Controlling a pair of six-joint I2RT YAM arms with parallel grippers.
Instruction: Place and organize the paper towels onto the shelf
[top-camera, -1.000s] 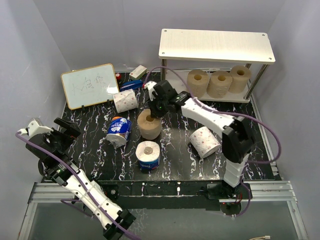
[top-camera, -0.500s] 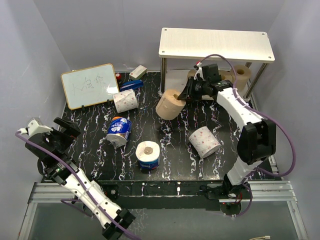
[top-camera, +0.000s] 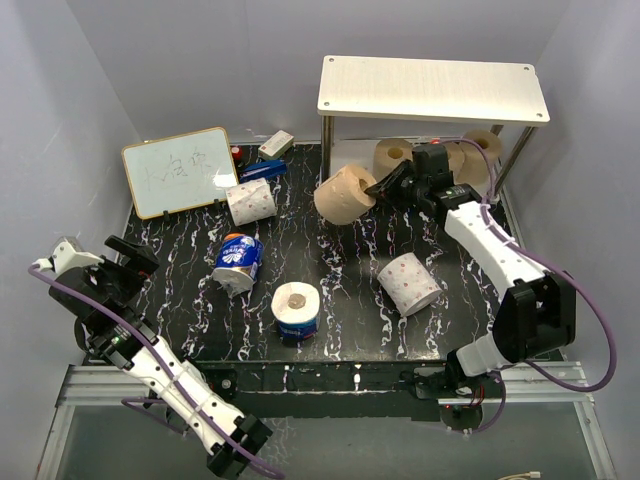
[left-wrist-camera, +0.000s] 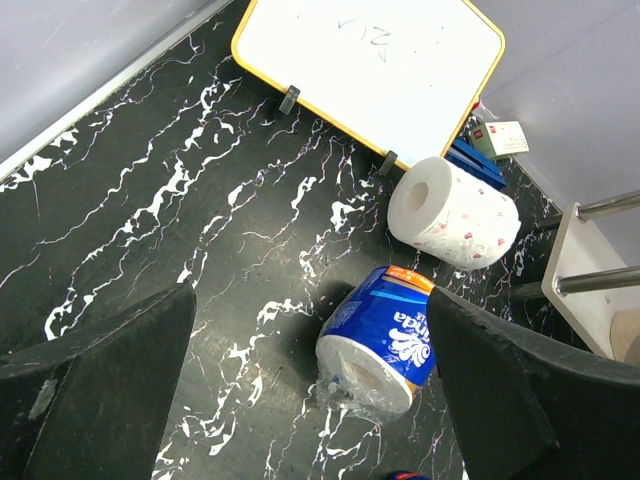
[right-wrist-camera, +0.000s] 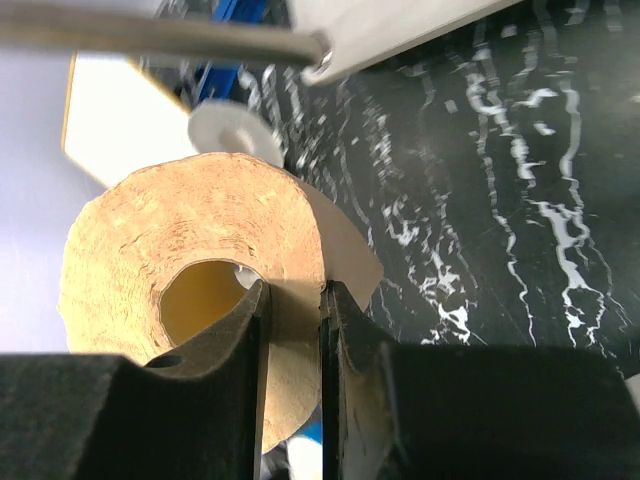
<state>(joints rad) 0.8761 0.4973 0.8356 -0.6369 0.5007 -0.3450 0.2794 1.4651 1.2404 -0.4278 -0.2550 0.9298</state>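
Observation:
My right gripper will move outward and down next and set the roll in the gap between the shelf's leg and the nearest tan roll, because bare board shows there.
My right gripper (top-camera: 378, 188) is shut on the wall of a tan-brown paper towel roll (top-camera: 343, 194), one finger inside its core, holding it in the air just in front of the shelf's front left leg (top-camera: 326, 147). The roll takes up the left half of the right wrist view (right-wrist-camera: 190, 270). The cream two-tier shelf (top-camera: 432, 88) holds three tan rolls (top-camera: 395, 155) on its lower board. On the table lie a blue-wrapped roll (top-camera: 238, 260), a white patterned roll (top-camera: 250, 201), another white patterned roll (top-camera: 410, 283) and an upright roll (top-camera: 296, 311). My left gripper (top-camera: 100, 268) is open and empty at the table's left edge.
A framed whiteboard (top-camera: 180, 170) leans at the back left, with small boxes (top-camera: 275, 146) beside it. In the left wrist view the blue-wrapped roll (left-wrist-camera: 385, 338) and a white patterned roll (left-wrist-camera: 455, 213) lie ahead of the gripper. Grey walls close in both sides.
My right gripper lifted the tan roll from the table's middle and carried it back and to the right, toward the shelf's left leg. The left arm has barely moved.

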